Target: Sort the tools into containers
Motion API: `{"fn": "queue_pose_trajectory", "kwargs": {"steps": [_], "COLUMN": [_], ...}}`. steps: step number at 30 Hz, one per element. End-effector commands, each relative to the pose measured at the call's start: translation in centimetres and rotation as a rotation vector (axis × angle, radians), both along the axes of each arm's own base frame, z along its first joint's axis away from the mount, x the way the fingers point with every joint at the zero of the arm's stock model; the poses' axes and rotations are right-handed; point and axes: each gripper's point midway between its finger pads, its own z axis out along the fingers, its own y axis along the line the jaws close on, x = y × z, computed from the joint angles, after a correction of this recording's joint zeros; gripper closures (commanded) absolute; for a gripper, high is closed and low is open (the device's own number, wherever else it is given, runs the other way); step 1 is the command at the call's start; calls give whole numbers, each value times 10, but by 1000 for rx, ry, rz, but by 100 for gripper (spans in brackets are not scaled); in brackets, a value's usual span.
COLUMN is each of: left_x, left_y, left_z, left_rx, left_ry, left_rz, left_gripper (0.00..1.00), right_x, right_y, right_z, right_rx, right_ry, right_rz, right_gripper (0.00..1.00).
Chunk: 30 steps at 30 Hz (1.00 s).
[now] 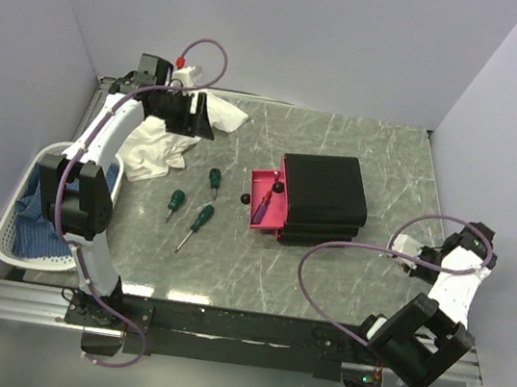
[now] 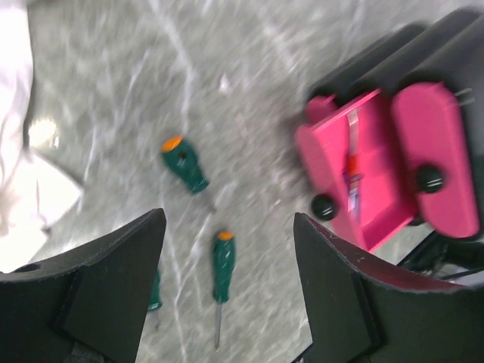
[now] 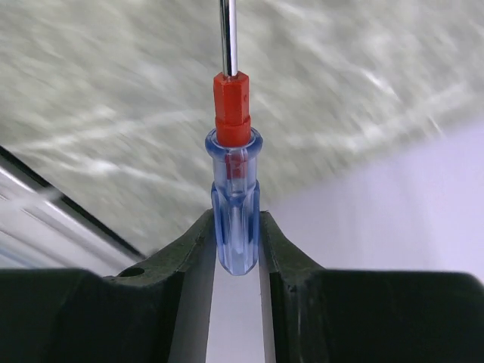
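Observation:
My right gripper moves over the black drawer unit [image 1: 326, 199] next and releases the screwdriver in the pink drawer [image 1: 267, 200], since that drawer lies to its left in the top view.
Three green-handled screwdrivers [image 1: 176, 201] [image 1: 213, 179] [image 1: 200, 218] lie on the marble table left of the black drawer unit [image 1: 326, 199]. Its pink drawer [image 1: 267, 200] is pulled out, and a slim red-and-blue screwdriver [image 2: 352, 172] lies inside. My left gripper [image 1: 192, 116] hovers open at the back left. In the left wrist view two green screwdrivers [image 2: 185, 164] [image 2: 223, 265] show between its fingers, a third [image 2: 155, 291] half hidden behind one finger. My right gripper [image 3: 236, 227], right of the unit [image 1: 404, 246], is shut on the blue handle of another slim red-and-blue screwdriver [image 3: 232, 113], shaft pointing away.
A white cloth [image 1: 163, 145] lies crumpled at the back left under the left arm. A white lattice basket [image 1: 9, 234] with blue cloth sits at the table's left edge. Walls close in on both sides and the back.

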Motion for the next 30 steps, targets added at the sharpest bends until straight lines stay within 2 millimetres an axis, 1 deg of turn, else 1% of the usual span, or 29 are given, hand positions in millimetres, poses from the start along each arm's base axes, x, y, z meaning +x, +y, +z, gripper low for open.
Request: {"fn": "queue_pose_trajectory", "kwargs": {"steps": [1,2,3,4,5,6,7,8,9,10,11,12,13,14,15,16,17,18,19,20,21,22,23,24,25,26,27,28,30], "left_x": [17,18,17,15,14,12,10,8,7,7,2,7,7,2,9,9,6,6,11,7,7,9,5,5,5,1,-1,-2,-7], "left_y": [-15,-18,-19,-20,-20,-19,-17,-16,-14,-13,-12,-12,-13,-12,-10,-9,-8,-8,-6,-5,-4,-4,-4,-4,-4,-2,-2,0,4], "left_z": [42,47,52,55,56,61,62,64,62,63,62,67,70,69,74,74,71,71,74,68,67,69,65,66,70,71,72,74,81], "left_rx": [-131,-150,-160,-168,-170,-170,-167,-163,-153,-153,-153,-173,-191,-202,-218,-230,-237,-247,-254,-255,-261,-270,-277,-284,-292,-297,-298,-296,-295], "left_ry": [-87,-95,-101,-102,-103,-110,-109,-107,-101,-105,-103,-121,-130,-128,-147,-147,-143,-143,-178,-172,-172,-198,-184,-186,-208,-216,-220,-230,-246], "left_rz": [-26,-34,-31,-30,-26,-14,-4,6,19,29,46,83,97,120,178,197,213,232,250,265,280,281,293,298,301,309,312,315,326], "left_gripper": [26,26,26,26,26,27,27,28,28,28,28,28,28,30,30,30,30,31,31,30,30,30,30,29,29,28,28,28,27], "right_x": [-9,-14,-10,-4,2,13,32,43,59,81,93,105,123,132,140,153,160,165,176,182,191,192,194,197,196,196,197,194,189], "right_y": [-8,-3,7,15,27,43,56,67,73,91,99,107,111,130,139,146,158,179,193,201,232,248,263,296,311,326,347,357,368], "right_z": [32,35,39,54,62,71,91,103,121,144,158,179,200,214,242,252,262,291,288,295,306,309,311,311,309,307,306,301,292], "right_rx": [-23,10,69,103,169,251,277,350,388,472,513,547,604,652,697,754,795,855,916,955,1009,1077,1105,1137,1155,1161,1173,1188,1176], "right_ry": [-1,11,-13,-55,-93,-142,-227,-276,-356,-450,-500,-567,-647,-661,-713,-712,-704,-722,-648,-627,-575,-513,-476,-403,-348,-305,-250,-191,-169], "right_rz": [-164,-226,-249,-273,-345,-353,-324,-444,-478,-512,-529,-539,-596,-563,-547,-598,-598,-555,-616,-637,-606,-661,-658,-630,-652,-652,-645,-692,-706], "right_gripper": [100,100,100,100,100,100,100,100,100,100,100,100,100,100,100,100,100,100,100,100,100,100,100,100,100,100,100,100,100]}}
